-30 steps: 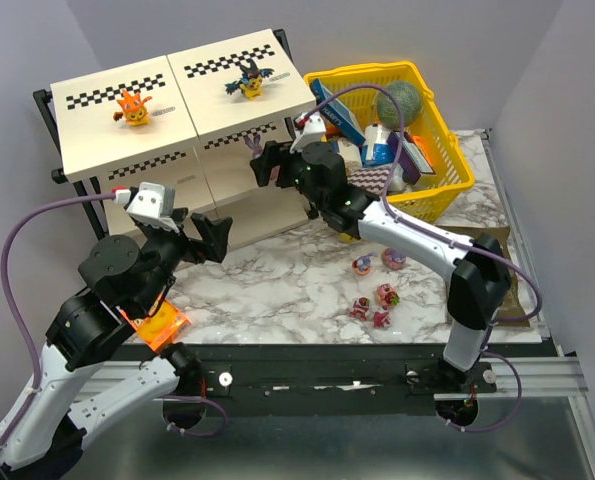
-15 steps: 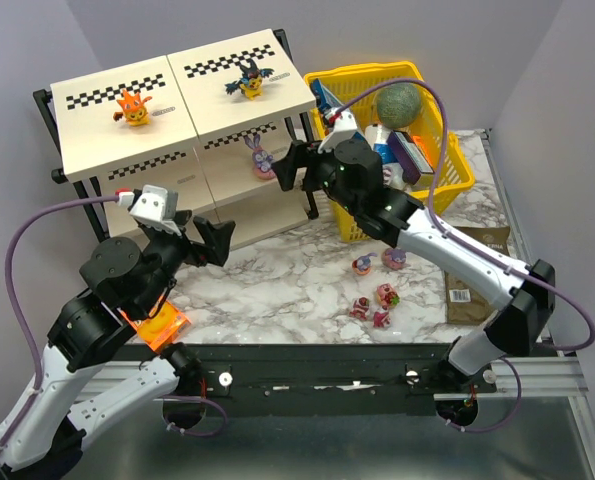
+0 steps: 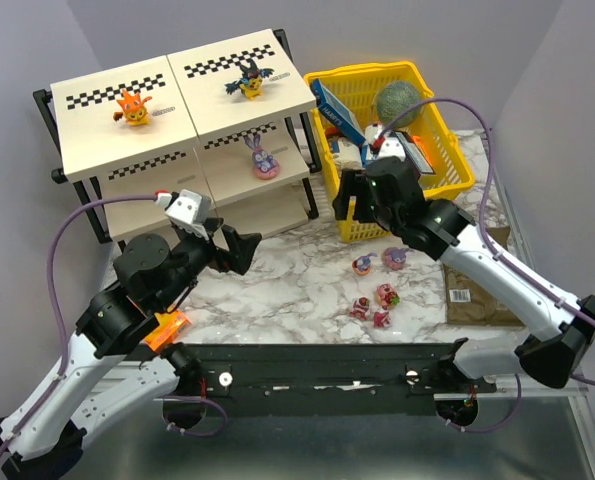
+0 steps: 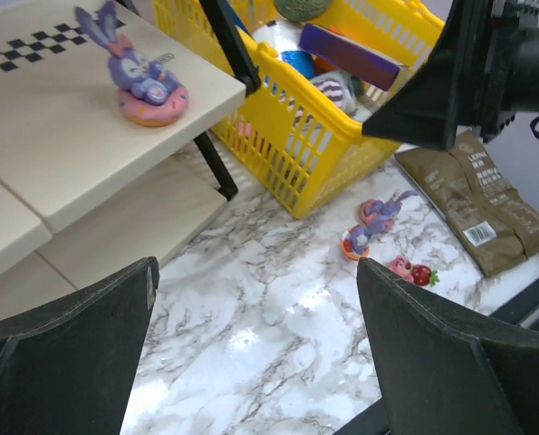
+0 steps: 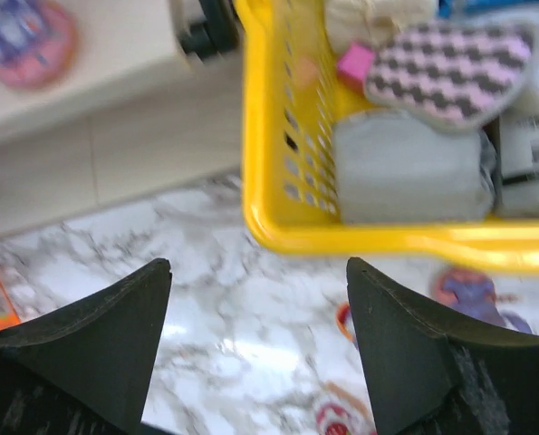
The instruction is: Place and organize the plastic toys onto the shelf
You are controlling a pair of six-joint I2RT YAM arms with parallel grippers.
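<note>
The purple toy nearer the shelf still lies on the marble, so the robot's right gripper needs to move back from the basket and down next, and close on the toy.
The shelf (image 3: 97, 140) stands at the back left. An orange toy (image 3: 133, 108) and a black-and-yellow winged toy (image 3: 248, 80) sit on its top. A purple bunny toy (image 3: 264, 160) sits on the middle tier, also seen in the left wrist view (image 4: 140, 77). Several small toys lie on the marble: two purple ones (image 3: 363, 264) (image 3: 394, 258) and red-pink ones (image 3: 385, 295) (image 3: 359, 308) (image 3: 381, 320). My right gripper (image 3: 351, 202) is open and empty beside the basket's front left corner. My left gripper (image 3: 239, 250) is open and empty over the marble in front of the shelf.
A yellow basket (image 3: 447, 185) with boxes and a green ball (image 3: 398, 102) stands at the back right. A brown packet (image 3: 469, 285) lies at the right. A flat orange packet (image 3: 167, 328) lies under my left arm.
My right gripper has drawn back rightward from the shelf's middle tier to the basket's corner, leaving the purple bunny toy on the tier. My left gripper has moved a little right and forward.
</note>
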